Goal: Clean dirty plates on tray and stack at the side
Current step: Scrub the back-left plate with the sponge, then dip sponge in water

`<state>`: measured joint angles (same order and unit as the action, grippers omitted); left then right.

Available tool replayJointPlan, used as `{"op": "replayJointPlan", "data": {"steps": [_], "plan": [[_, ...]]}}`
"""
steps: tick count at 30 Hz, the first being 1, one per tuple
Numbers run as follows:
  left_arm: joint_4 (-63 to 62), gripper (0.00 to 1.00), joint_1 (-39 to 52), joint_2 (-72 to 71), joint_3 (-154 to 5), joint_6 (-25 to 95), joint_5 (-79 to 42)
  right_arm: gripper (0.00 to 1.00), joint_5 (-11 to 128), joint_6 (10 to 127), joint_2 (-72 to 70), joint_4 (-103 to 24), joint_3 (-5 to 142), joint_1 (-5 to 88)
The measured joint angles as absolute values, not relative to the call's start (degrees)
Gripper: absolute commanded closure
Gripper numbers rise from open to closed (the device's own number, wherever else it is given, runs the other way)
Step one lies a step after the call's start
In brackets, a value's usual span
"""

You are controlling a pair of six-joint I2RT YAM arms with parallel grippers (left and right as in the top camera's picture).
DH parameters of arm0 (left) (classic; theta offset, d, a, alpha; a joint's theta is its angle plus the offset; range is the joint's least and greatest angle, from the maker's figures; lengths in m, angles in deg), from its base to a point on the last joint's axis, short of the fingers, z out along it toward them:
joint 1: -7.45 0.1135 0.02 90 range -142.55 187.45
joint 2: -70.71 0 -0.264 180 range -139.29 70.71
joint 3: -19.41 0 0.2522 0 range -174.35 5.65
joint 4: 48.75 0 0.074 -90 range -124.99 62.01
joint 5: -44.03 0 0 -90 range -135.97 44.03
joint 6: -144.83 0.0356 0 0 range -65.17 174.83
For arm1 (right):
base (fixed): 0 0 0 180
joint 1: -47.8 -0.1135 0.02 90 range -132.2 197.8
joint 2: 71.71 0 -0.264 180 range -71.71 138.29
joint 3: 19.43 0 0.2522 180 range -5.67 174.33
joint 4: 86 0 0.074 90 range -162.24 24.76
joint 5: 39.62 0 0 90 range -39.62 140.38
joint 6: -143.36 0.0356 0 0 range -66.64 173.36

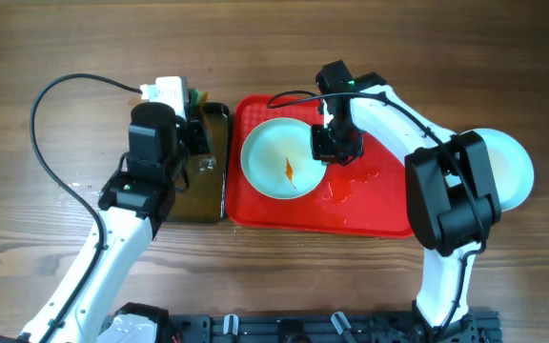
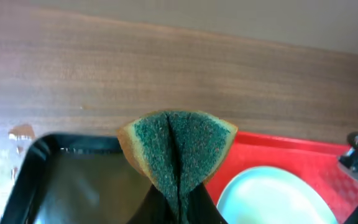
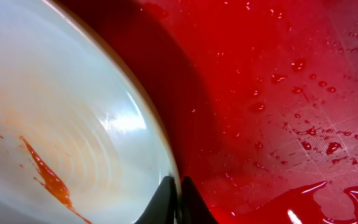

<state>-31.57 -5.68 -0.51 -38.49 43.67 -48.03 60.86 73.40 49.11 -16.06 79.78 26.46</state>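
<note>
The left gripper wipes the plate's sauce streak with the sponge (image 2: 178, 144) next, then moves down into the black basin (image 2: 86, 186) below it and releases the sponge there.
A pale mint-white plate (image 1: 280, 160) with an orange-red sauce streak at its centre lies at the left of the red tray (image 1: 370, 205). My right gripper (image 1: 335, 145) is shut on this plate's right rim; the right wrist view shows the fingers (image 3: 179, 198) pinching the rim of the plate (image 3: 55, 124) over the wet tray (image 3: 272, 93). My left gripper (image 1: 196, 133) is shut on a green sponge (image 2: 178, 144), held over the black basin (image 2: 67, 180). A clean plate (image 1: 509, 170) lies on the table right of the tray, partly hidden by the right arm.
The black basin (image 1: 196, 191) stands left of the tray, touching it. Water droplets and puddles lie on the tray floor (image 3: 328, 149). Bare wooden table (image 1: 55, 38) surrounds everything. The plate (image 2: 272, 199) and the tray rim (image 2: 291, 149) show in the left wrist view.
</note>
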Motion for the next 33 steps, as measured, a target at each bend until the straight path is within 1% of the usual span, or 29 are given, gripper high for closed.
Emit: {"op": "replayJointPlan", "data": {"steps": [8,15,21,25,29,33], "plan": [[-37.4,0.94,-5.7,-0.5,-38.5,44.5,-48.3,0.96,60.9,73.2,49.1,-16.2,79.8,26.5],[-37.5,0.96,-5.7,-0.5,-38.5,44.7,-48.3,0.96,60.9,73.0,49.1,-16.7,79.8,26.5],[-29.7,0.96,-5.7,-1.2,-38.5,44.7,-47.7,0.96,60.9,73.0,49.1,-17.0,79.8,26.4],[-24.6,0.96,-5.7,-6.8,-38.5,44.0,-44.5,0.96,61.0,73.0,49.1,-17.0,79.8,26.4],[-22.7,0.96,-5.7,-12.8,-38.5,40.7,-42.6,0.96,61.0,73.0,49.1,-17.1,79.8,26.5],[-23.2,0.96,-5.7,-13.3,-38.5,39.9,-39.7,0.96,61.0,73.0,49.1,-17.1,79.8,26.5]]}}
